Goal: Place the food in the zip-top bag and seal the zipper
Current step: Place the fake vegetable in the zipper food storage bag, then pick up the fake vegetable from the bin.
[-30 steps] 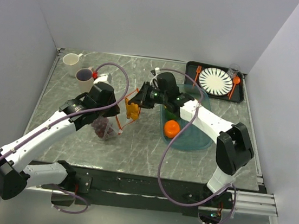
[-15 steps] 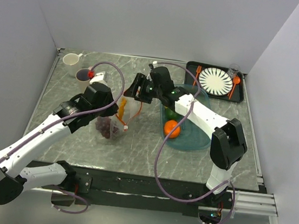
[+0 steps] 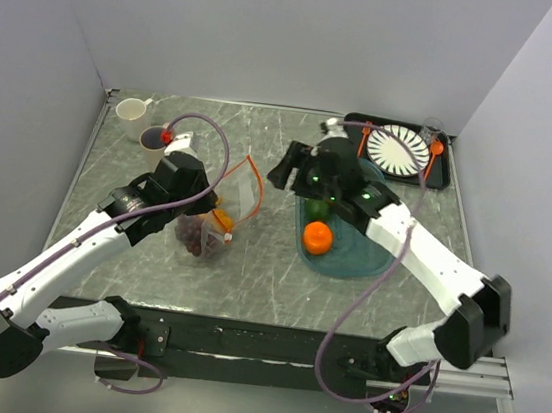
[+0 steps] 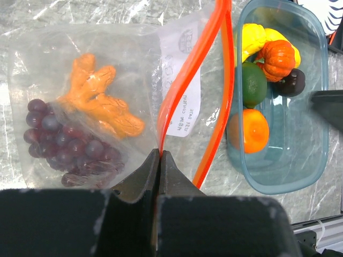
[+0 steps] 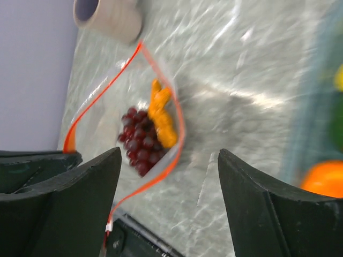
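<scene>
Next, my right gripper will go to the right in the top view and down into the teal tray, over the small pumpkin (image 4: 276, 56), because it is still unbagged.
The clear zip-top bag (image 4: 107, 59) lies on the table with its mouth gaping. Inside it are a dark purple grape bunch (image 4: 64, 144) and an orange knobbly piece (image 4: 102, 104). My left gripper (image 4: 159, 152) is shut on the orange-red zipper (image 4: 230, 69) at the middle of one side of the mouth. My right gripper (image 5: 169, 155) hangs open and empty above the table, between the bag (image 5: 107, 107) and the teal tray (image 3: 370, 258). More food sits in that tray: an orange (image 4: 247, 130), a green piece (image 4: 253, 83), a small pumpkin (image 4: 276, 56), yellow pieces (image 4: 252, 37) and a dark one (image 4: 293, 81).
Two cups (image 3: 133, 108) (image 3: 155, 139) stand at the back left, close behind the bag. A black tray (image 3: 445, 173) at the back right holds a striped plate (image 3: 400, 149) with an orange fork and spoon. Walls close in the table on three sides.
My right gripper opened at the bag's mouth and pulled back right towards the teal tray. The orange piece it carried now lies in the bag. My left gripper kept its hold.
</scene>
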### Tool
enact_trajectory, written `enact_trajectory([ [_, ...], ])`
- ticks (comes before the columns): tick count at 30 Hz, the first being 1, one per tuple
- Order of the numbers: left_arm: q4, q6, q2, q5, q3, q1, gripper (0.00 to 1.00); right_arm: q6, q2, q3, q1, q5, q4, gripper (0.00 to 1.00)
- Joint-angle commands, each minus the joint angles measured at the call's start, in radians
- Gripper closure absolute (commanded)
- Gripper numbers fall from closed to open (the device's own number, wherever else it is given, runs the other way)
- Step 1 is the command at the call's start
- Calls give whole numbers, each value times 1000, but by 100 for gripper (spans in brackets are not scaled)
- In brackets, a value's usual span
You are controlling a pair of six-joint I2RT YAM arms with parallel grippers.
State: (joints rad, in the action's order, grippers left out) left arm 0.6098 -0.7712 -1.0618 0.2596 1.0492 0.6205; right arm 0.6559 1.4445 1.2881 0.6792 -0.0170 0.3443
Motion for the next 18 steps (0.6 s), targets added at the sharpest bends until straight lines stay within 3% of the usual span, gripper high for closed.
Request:
enact_trajectory([
  [1, -35, 1, 26, 10, 26, -2, 99, -19, -71, -73, -102, 135, 81, 17],
  [8, -31, 3, 10, 1, 28, -2, 99, -53, 16, -60, -266, 129, 142, 16],
  [18, -22, 9, 8, 7, 35, -2, 99, -154, 263, 158, -313, 242, 287, 16],
])
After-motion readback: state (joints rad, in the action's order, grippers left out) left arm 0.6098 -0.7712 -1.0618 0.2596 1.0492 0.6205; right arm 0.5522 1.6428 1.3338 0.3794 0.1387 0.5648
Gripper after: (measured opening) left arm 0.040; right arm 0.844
